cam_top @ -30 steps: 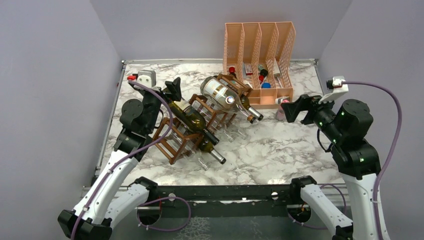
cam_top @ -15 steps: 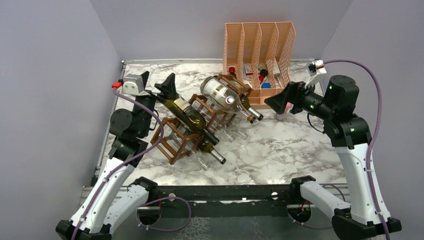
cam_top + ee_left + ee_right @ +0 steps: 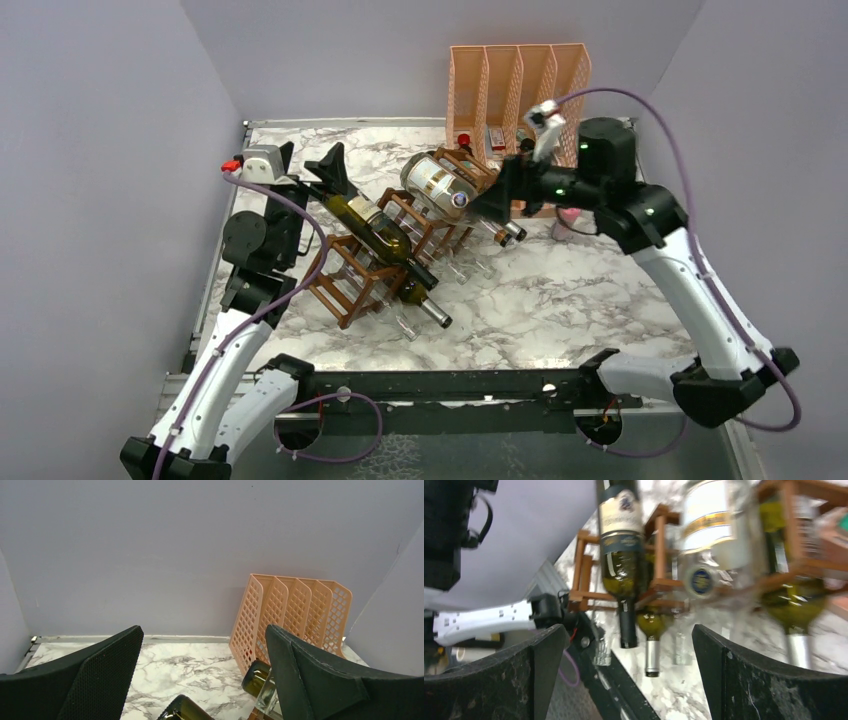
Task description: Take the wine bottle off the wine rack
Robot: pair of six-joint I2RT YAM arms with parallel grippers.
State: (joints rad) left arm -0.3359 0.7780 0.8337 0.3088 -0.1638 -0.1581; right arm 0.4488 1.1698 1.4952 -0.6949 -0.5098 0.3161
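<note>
Next I should shift my right gripper left in the top view and down onto the green bottle's dark neck [image 3: 420,272] [image 3: 627,621], since it sticks out past the rack's edge.
The brown lattice wine rack [image 3: 352,290] lies diagonally on the marble table with several wine bottles in it. A dark green wine bottle [image 3: 385,240] lies across its top left, and a clear bottle with a white and gold label [image 3: 437,185] lies at its far end. My left gripper [image 3: 310,168] hangs open behind the green bottle's base [image 3: 182,714], touching nothing. My right gripper [image 3: 503,198] is open beside the clear bottle's neck end. In the right wrist view it faces the rack [image 3: 659,555], the green bottle [image 3: 620,530] and the clear bottle [image 3: 706,535].
A peach mesh file organiser [image 3: 520,90] holding small items stands at the back, just behind the rack's far end. Bottle necks [image 3: 430,308] stick out of the rack toward the table's near side. Grey walls close in the left, back and right.
My right arm has swung left from the table's right side to the rack's far end. The left gripper has risen a little and then stayed nearly still.
</note>
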